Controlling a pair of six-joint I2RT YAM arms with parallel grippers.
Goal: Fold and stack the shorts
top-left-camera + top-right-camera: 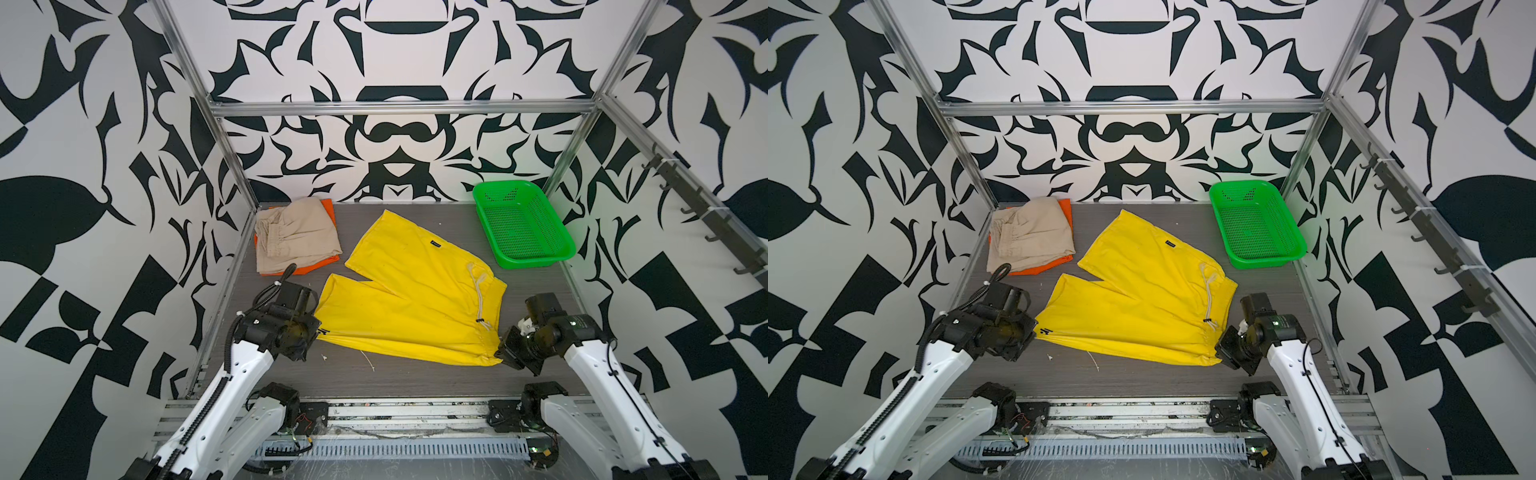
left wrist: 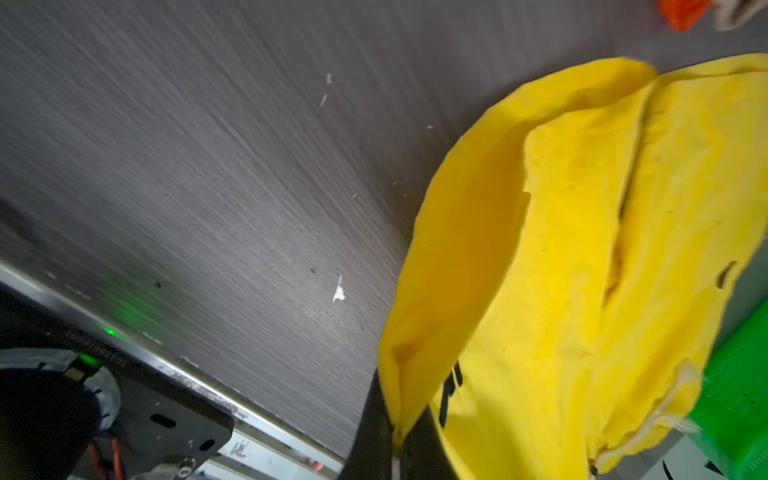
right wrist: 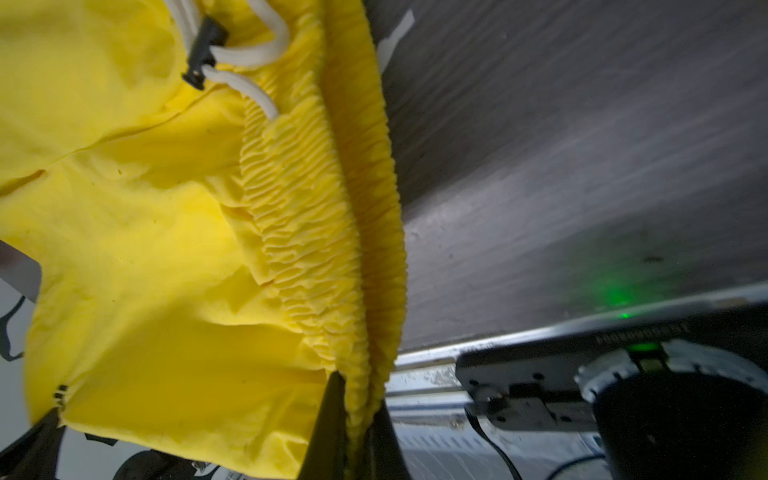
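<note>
My left gripper will next swing up and outward onto the far corner of the far leg's hem and let go there, because the legs are still spread apart.
The yellow shorts lie spread flat in the middle of the table, legs pointing left and back, waist with white drawstring to the right. My left gripper is shut on the hem corner of the near leg. My right gripper is shut on the ruffled elastic waistband at its near corner. The beige shorts lie folded on top of the orange shorts at the back left.
A green perforated basket stands at the back right. Small white scraps and a thread lie on the grey table near the front. Metal frame rails border the table on all sides.
</note>
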